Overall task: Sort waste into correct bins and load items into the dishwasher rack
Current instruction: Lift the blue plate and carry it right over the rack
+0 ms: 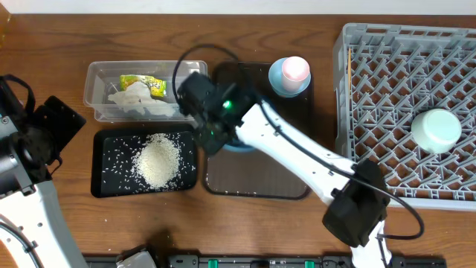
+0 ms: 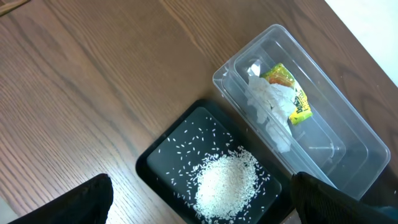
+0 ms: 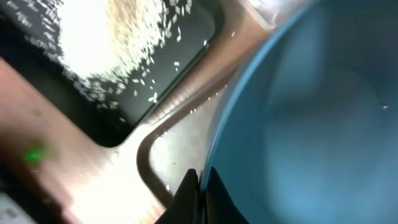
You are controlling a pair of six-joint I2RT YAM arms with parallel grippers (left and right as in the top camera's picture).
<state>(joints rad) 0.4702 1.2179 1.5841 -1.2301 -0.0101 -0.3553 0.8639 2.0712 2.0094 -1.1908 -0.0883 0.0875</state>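
My right gripper will next move the dish (image 1: 242, 147) to the right in the overhead view, to the rack's empty far end (image 1: 401, 61), then tip it upright and let it go.
The large dark blue dish (image 3: 311, 124) sits over the brown serving tray (image 1: 256, 182), and my right gripper (image 3: 200, 186) is shut on its left rim, one finger inside and one outside. From overhead the right gripper (image 1: 214, 138) hides most of the dish (image 1: 242, 147). Loose white rice (image 1: 158, 160) is heaped in the black tray (image 1: 104, 179). Crumpled tissue (image 2: 267, 102) and a green-and-yellow wrapper (image 2: 289, 93) lie in the clear tub (image 2: 348, 130). My left gripper (image 2: 199, 205) hovers open to the left of the black tray, holding nothing. A mint-green bowl (image 1: 436, 130) rests in the grey rack (image 1: 387, 82).
A pink cup (image 1: 295, 68) stands inside a light blue bowl (image 1: 279, 82) at the back edge of the brown tray. The right arm (image 1: 312, 160) stretches diagonally across that tray from the front right. The rack takes up the right side.
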